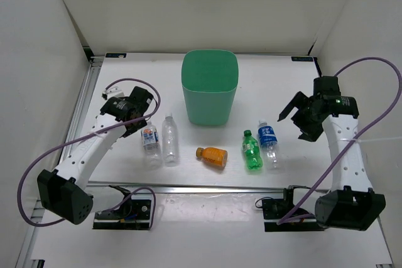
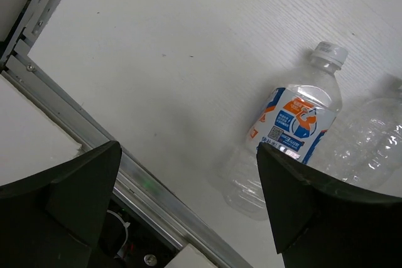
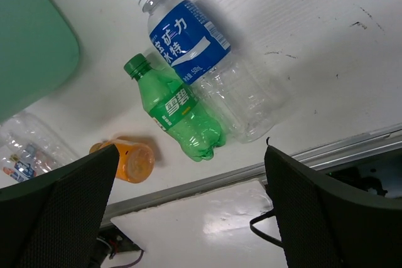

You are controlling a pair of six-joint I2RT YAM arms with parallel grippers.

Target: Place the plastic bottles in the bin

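Observation:
Next, my right gripper moves down and left in the top view onto the blue-label bottle's label, because that bottle lies closest to its open fingers.
All the bottles lie on the white table in front of the mint-green bin (image 1: 210, 86). From left to right they are the white-label bottle (image 1: 150, 142), the plain clear bottle (image 1: 170, 139), the short orange bottle (image 1: 212, 156), the green bottle (image 1: 252, 150) and the blue-label bottle (image 1: 268, 142). My left gripper (image 1: 139, 127) is open and empty, above and just left of the white-label bottle (image 2: 295, 123). My right gripper (image 1: 296, 122) is open and empty, up to the right of the blue-label bottle (image 3: 188, 42) and the green bottle (image 3: 179, 111).
A metal rail (image 1: 188, 187) runs along the table's near edge and another (image 1: 85, 101) along the left side. White walls close in the back and sides. The bin's wall (image 3: 31, 42) and the orange bottle (image 3: 129, 161) show in the right wrist view.

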